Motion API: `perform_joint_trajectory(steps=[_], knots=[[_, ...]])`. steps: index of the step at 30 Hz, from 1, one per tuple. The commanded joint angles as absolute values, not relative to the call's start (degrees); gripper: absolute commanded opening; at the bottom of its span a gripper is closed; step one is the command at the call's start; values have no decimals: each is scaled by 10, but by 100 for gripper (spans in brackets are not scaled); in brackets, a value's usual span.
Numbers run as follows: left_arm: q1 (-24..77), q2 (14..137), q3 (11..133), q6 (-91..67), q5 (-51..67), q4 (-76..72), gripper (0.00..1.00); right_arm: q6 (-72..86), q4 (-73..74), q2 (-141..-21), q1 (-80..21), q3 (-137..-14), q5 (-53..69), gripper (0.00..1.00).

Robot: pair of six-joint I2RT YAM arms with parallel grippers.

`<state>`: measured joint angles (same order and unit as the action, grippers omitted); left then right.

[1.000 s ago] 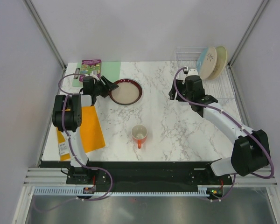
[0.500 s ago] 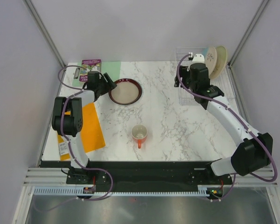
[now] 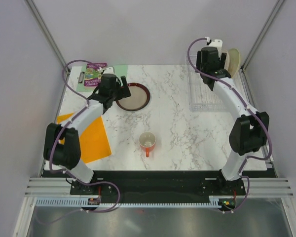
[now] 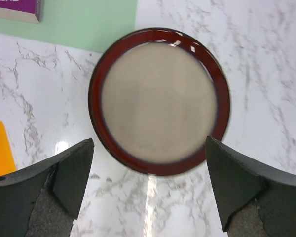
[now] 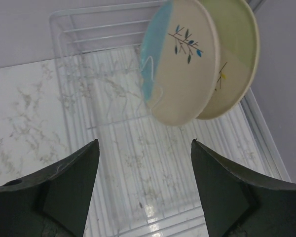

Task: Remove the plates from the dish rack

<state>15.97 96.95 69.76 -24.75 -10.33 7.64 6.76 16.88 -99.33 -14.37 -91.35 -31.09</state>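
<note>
My right gripper is to go outward and to the right in the top view next, onto the cream plate's rim, because the cream plate's near rim (image 5: 211,85) stands before the yellow plate (image 5: 237,59).
A maroon-rimmed plate (image 4: 159,101) with a tan centre lies flat on the marble, left of middle (image 3: 133,96). My left gripper (image 4: 148,142) hovers over its near rim, open, holding nothing (image 3: 120,89). Two plates stand on edge at the far right end of the dish rack (image 5: 113,138): a cream plate (image 5: 180,64) with small sprigs and a blue patch, and a pale yellow plate (image 5: 237,59) behind it. My right gripper (image 5: 144,143) is open above the rack floor, just short of those plates (image 3: 210,60). In the top view the rack (image 3: 207,96) sits at the back right.
An orange-red mug (image 3: 147,142) stands mid-table in front. An orange sheet (image 3: 91,138) lies at the left edge, with a green mat (image 3: 119,71) and a purple packet (image 3: 93,74) at the back left. Booth walls close in on the rack's back and right.
My left jaws have spread wider over the maroon plate, which stays on the table. The right arm has swung back over the rack toward the standing plates.
</note>
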Motion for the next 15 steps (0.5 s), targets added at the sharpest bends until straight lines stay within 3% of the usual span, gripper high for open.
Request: perform_joint_trajectory(steps=[1, 9, 15], knots=[[178, 827, 634, -251, -69, 93, 100, 54, 170, -1086, -97, -1030, -358, 82], [195, 634, 548, -236, 25, 81, 100, 28, 200, -1207, -33, -1195, -329, 81], [196, 591, 534, -250, 17, 90, 100, 21, 200, -1240, -12, -1216, -324, 81]])
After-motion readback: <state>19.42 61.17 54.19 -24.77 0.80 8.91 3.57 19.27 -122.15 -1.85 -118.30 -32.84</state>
